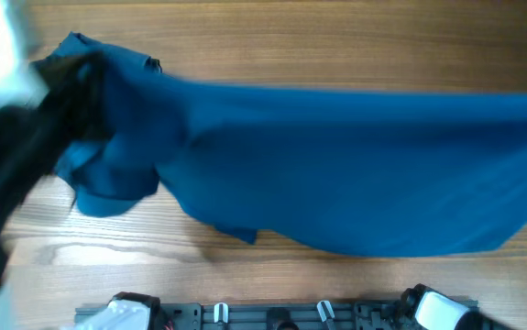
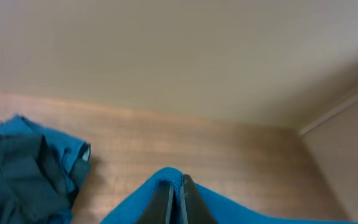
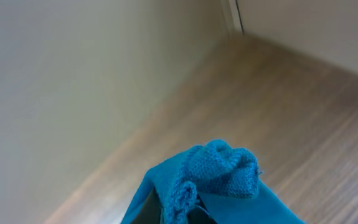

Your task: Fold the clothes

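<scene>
My right gripper moves outward and down toward the bare far part of the table next and releases the bunched corner while still above the table, since the shirt's (image 1: 336, 165) raised edge still hangs in the air short of that part.
A large medium-blue polo shirt (image 1: 336, 165) hangs stretched wide above the wooden table, from the far left to the right edge of the overhead view. My left gripper (image 2: 180, 200) is shut on a fold of its edge (image 2: 166, 177); in the overhead view its arm is a dark blur at the left (image 1: 25, 156). My right gripper (image 3: 185, 208) is shut on a bunched corner of the shirt (image 3: 219, 168) and is out of the overhead view. A pile of darker blue garments (image 2: 23, 168) lies on the table at the left in the left wrist view.
The wooden table (image 1: 290, 41) runs under the shirt. A beige wall (image 2: 166, 56) stands behind it. The arm bases (image 1: 281, 313) sit along the front edge.
</scene>
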`<state>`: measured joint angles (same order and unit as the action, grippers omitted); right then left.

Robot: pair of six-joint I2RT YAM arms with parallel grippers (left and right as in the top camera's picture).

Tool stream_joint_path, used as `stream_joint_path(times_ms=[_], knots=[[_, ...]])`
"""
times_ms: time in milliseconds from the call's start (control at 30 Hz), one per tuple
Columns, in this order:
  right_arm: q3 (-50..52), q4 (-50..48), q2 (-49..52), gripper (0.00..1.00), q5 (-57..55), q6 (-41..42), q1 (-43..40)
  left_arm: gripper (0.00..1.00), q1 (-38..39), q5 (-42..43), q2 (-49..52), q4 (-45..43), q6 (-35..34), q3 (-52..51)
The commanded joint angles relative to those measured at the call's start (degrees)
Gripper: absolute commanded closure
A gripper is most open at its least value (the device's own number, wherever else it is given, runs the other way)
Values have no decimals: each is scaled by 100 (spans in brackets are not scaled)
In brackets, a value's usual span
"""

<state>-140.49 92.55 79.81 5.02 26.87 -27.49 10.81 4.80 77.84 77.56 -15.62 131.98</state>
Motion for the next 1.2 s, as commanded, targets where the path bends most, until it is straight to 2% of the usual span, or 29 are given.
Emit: stream_joint_path(times_ms=[0, 100, 233, 300, 333, 367, 400, 433, 467, 500, 700, 833, 967, 1000, 1067, 1167], knots=[[365, -79, 992, 96, 0, -98, -24, 96, 7, 31, 1523, -356, 192, -28], [682, -367, 1873, 95, 282, -205, 9, 96, 46, 55, 2610, -887, 192, -28], [898, -1257, 3311, 86, 855, -466, 282, 94, 155, 48, 3947, -1840, 201, -28], [898, -2031, 4098, 84, 1231, -396, 503, 96, 219, -310, 4671, -2590, 745, -28], [898, -2468, 4395, 80, 1613, -431, 586, 95, 236, -348, 4981, -2973, 743, -28], [898, -2962, 4704, 71, 2087, -588, 678, 90, 249, -317, 5211, -3263, 726, -28], [898, -3206, 4850, 59, 2280, -693, 728, 75, 256, -321, 5351, -3488, 577, -28], [898, -3464, 5036, 46, 2455, -793, 769, 52, 254, -317, 5469, -3685, 352, -28], [898, -3510, 5123, 36, 2435, -846, 741, 6, 219, -323, 5493, -3753, 275, -28], [898, -3506, 5121, 31, 2422, -929, 704, 1, 190, -321, 5455, -3687, 275, -28], [894, -2516, 4494, 30, 2575, -1244, 42, 1, -24, -321, 4577, -2087, 321, -28], [894, -1757, 3724, 30, 2870, -1742, -356, 1, 24, -315, 3818, -664, 315, -28], [894, -1172, 2820, 30, 2844, -1923, -514, 0, 85, -184, 3340, 553, -138, -28], [894, -1032, 2601, 30, 2841, -1919, -501, 3, 111, -166, 3314, 881, -278, -28], [894, -761, 2406, 31, 2542, -1759, -389, 15, 177, -164, 3353, 1309, -310, -66], [925, -68, 2437, 29, 1357, -1357, -13, 14, 352, -168, 3403, 1604, -310, -466]])
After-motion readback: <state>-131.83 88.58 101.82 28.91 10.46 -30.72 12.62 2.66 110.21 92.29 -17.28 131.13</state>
